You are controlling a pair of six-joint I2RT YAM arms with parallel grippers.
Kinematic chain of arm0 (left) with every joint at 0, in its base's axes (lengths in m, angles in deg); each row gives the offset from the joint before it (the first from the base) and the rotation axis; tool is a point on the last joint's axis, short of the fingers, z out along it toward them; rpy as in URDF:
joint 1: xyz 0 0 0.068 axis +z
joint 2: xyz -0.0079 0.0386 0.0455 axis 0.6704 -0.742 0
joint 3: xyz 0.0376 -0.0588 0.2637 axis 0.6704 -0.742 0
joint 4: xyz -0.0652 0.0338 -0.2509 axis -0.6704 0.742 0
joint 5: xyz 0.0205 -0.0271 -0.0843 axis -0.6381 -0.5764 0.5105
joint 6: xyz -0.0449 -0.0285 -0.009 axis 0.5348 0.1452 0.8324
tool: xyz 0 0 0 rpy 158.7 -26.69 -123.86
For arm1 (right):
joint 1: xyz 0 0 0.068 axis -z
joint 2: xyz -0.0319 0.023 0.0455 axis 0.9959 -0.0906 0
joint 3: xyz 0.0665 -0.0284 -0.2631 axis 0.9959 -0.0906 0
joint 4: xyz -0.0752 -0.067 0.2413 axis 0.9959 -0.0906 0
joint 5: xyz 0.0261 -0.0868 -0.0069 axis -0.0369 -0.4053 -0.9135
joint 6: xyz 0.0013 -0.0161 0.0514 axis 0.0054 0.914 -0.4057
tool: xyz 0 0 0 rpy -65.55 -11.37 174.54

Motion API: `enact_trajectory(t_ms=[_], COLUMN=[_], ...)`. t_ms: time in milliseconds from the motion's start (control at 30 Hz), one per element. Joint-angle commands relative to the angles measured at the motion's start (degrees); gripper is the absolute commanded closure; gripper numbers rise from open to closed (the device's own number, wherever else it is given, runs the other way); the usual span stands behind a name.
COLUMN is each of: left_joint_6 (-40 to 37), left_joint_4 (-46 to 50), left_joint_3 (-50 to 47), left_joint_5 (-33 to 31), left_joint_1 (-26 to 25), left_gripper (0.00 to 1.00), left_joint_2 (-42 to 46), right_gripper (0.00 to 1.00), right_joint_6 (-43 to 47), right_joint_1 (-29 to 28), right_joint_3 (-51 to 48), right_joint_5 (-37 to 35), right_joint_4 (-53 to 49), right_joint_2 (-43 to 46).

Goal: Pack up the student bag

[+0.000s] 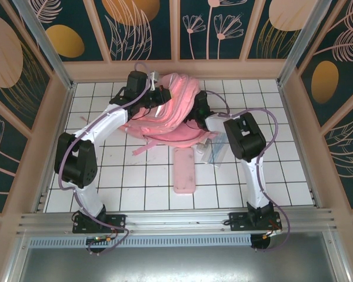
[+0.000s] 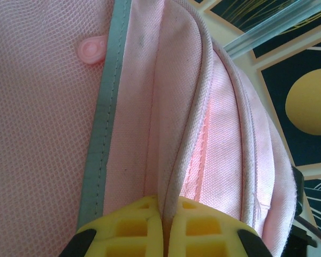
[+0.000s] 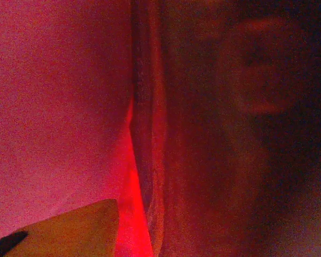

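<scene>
The grey-pink piped rim needs to be released next, so my left gripper needs to stay over the bag (image 1: 176,111) and open its yellow fingers.
The student bag (image 1: 176,111), a big pink backpack, lies at the back middle of the tiled table. My left gripper (image 1: 159,94) is at the bag's upper left edge. In the left wrist view it (image 2: 166,214) is shut on a grey-pink piped rim of the bag (image 2: 182,160), with mesh lining and a teal binding to the left. My right arm reaches into the bag from the right, so its gripper is hidden there. In the right wrist view all is dim red fabric. One yellow finger (image 3: 69,227) stands well left of centre, so the right gripper (image 3: 166,235) is open, gripping nothing I can see.
A flat pink pencil case (image 1: 184,170) lies in front of the bag. A clear plastic item (image 1: 215,151) rests beside the right arm's elbow. A pink strap (image 1: 142,150) trails toward the front left. Wooden-framed walls close in the table.
</scene>
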Motion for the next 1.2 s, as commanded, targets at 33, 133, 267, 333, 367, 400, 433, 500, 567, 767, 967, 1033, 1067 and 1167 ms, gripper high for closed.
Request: enact_trajectory(t_ms=[33, 133, 267, 333, 367, 400, 433, 500, 567, 767, 967, 1033, 1067, 1167], left_joint_6=[2.32, 4.09, 4.98, 5.16, 5.37, 5.47, 5.51, 5.55, 5.9, 11.68, 13.03, 13.08, 12.99, 12.98], left_joint_4=[-9.59, -11.85, -13.73, -14.34, -14.6, -14.89, -14.92, -14.86, -15.65, -21.93, -22.13, -21.97, -21.56, -18.8], left_joint_3=[-0.41, -1.16, -1.78, -1.95, -1.98, -2.11, -2.05, -2.21, -2.93, -6.24, -13.74, -18.84, -20.81, -26.85], left_joint_5=[-1.38, -1.72, -2.32, -2.34, -2.26, -2.19, -2.24, -2.26, -2.08, 3.19, -0.38, -4.4, -6.06, -11.38], left_joint_1=[1.17, 2.35, 3.02, 3.02, 3.04, 3.0, 2.99, 3.05, 3.04, 3.04, 3.24, 3.58, 3.68, 3.93], left_gripper=[1.0, 1.0, 1.0, 1.0, 1.0, 1.0, 1.0, 1.0, 1.0, 0.68, 0.04, 0.01, 0.01, 0.01], left_joint_2=[4.54, 4.63, 4.54, 4.5, 4.34, 4.28, 4.1, 3.61, 3.15, 0.39, 5.92, 10.89, 12.85, 18.85], right_gripper=[0.23, 0.06, 0.02, 0.01, 0.01, 0.01, 0.01, 0.01, 0.01, 0.01, 0.01, 0.01, 0.01, 0.01], right_joint_6=[6.34, 10.67, 14.1, 15.51, 16.36, 18.0, 19.35, 21.93, 24.47, 30.32, 30.68, 30.64, 30.64, 30.74], right_joint_1=[0.57, 0.81, 1.93, 2.6, 2.76, 2.88, 2.92, 2.96, 2.96, 1.92, -0.81, -1.89, -2.52, -6.42], right_joint_3=[1.96, 3.76, 2.7, 2.35, 2.38, 2.56, 2.56, 1.02, -1.73, -12.63, -19.06, -19.33, -19.1, -17.75], right_joint_5=[-7.82, -12.56, -16.09, -16.13, -16.1, -16.36, -16.89, -18.55, -21.49, -32.63, -38.42, -37.02, -37.06, -35.59], right_joint_4=[-18.21, -29.37, -36.35, -38.38, -39.61, -41.77, -43.61, -46.77, -50.34, -56.68, -55.62, -52.24, -51.01, -46.54], right_joint_2=[6.91, 10.4, 15.14, 16.74, 17.43, 18.34, 19.13, 22.11, 26.09, 41.11, 50.87, 51.16, 50.98, 49.24])
